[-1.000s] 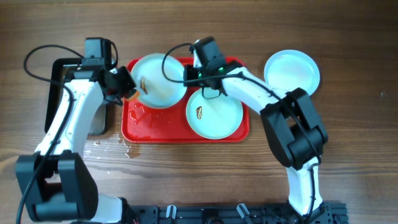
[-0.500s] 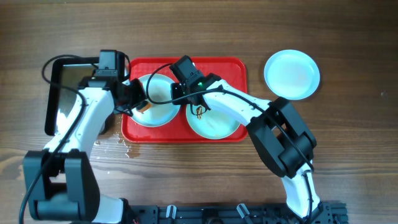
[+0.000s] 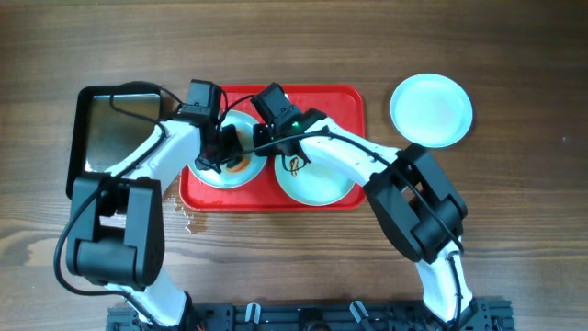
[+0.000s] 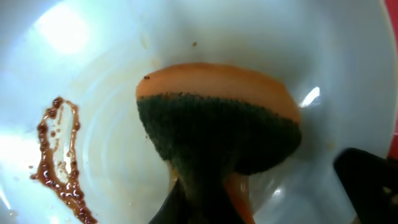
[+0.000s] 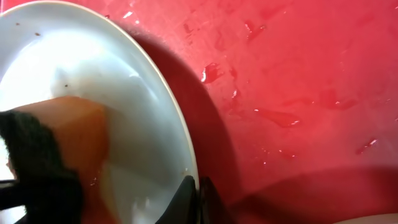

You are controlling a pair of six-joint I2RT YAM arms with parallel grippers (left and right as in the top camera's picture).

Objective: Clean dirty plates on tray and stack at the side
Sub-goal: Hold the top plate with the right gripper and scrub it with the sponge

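Note:
The tray's bare far corner (image 3: pixel 349 96) by the third plate lies outward. The plate my right gripper now holds by the rim will next leave its place on the tray and end up over that corner.
Two pale plates lie on the red tray (image 3: pixel 344 101). My left gripper (image 3: pixel 227 154) is shut on an orange and dark green sponge (image 4: pixel 217 124) and presses it into the left plate (image 3: pixel 254 171). A brown smear (image 4: pixel 56 155) lies beside the sponge on that plate (image 4: pixel 249 37). My right gripper (image 3: pixel 265 141) is shut on this plate's right rim; in the right wrist view its fingers (image 5: pixel 198 196) pinch the rim of the plate (image 5: pixel 93 68) above the wet tray (image 5: pixel 298 74). The right plate (image 3: pixel 322 184) has a brown smear (image 3: pixel 295 165). A third plate (image 3: pixel 432 110) lies on the table at the right.
A black metal tray (image 3: pixel 115 138) with a shiny inside lies left of the red tray, under my left arm. Water drops (image 3: pixel 188 216) lie on the wooden table by the red tray's front left corner.
The left plate, held tilted up a second ago, now lies low on the tray. My left gripper has moved right with the sponge onto the plate. The right arm has stayed put for the last half second.

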